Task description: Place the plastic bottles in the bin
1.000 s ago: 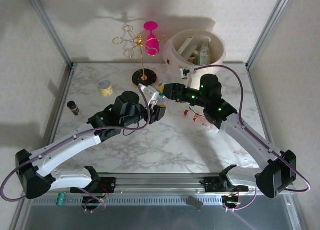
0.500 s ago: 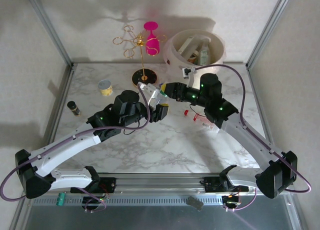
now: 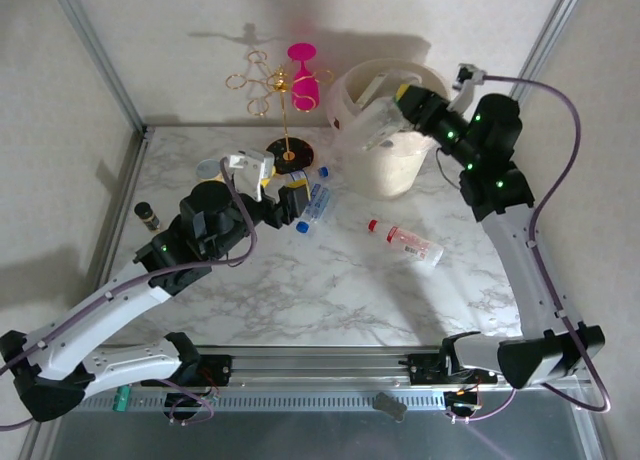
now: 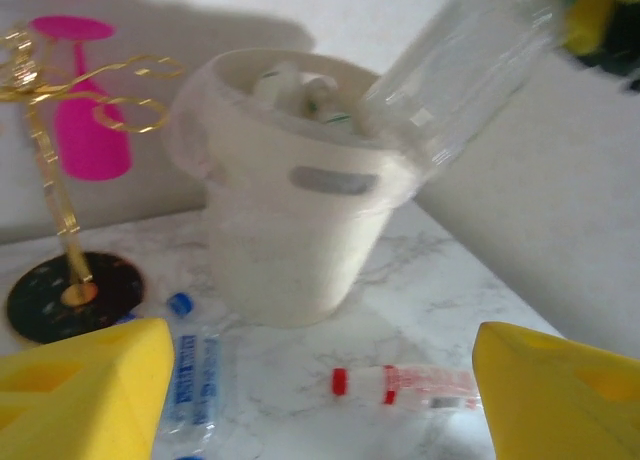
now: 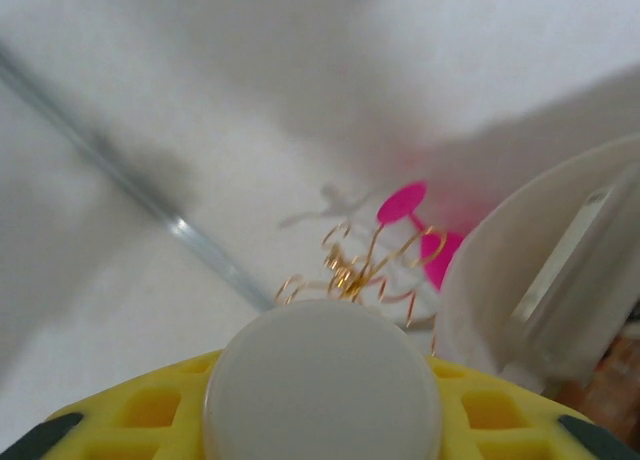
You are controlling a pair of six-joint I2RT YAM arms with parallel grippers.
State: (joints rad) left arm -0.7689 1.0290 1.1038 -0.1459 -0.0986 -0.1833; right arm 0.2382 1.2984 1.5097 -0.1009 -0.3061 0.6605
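Note:
I will next move the clear bottle outward and down with my right gripper and let go of it inside the bin's opening (image 3: 380,87) (image 5: 585,290), because that is below and outward of the gripper.
The cream bin (image 3: 385,165) stands at the back of the table with bottles inside. My right gripper (image 3: 405,98) hangs over its rim, shut on a clear plastic bottle (image 3: 375,120) that slants down toward the opening. The left wrist view shows that bottle (image 4: 465,75) above the bin (image 4: 290,230). In the right wrist view its white cap (image 5: 320,385) sits between my yellow fingers (image 5: 150,410). My left gripper (image 3: 275,185) is open and empty, left of a blue-labelled bottle (image 3: 314,200) (image 4: 195,365). A red-capped bottle (image 3: 405,242) (image 4: 410,385) lies mid-table.
A gold wire rack (image 3: 285,90) holding a pink glass (image 3: 303,75) stands on a black base left of the bin. A yellow-and-white tub (image 3: 208,170) and a dark vial (image 3: 147,215) sit at the left. Metal frame posts border the table.
My right arm has swung from mid-table up over the bin, carrying the clear bottle. My left gripper has opened and drawn back to the left.

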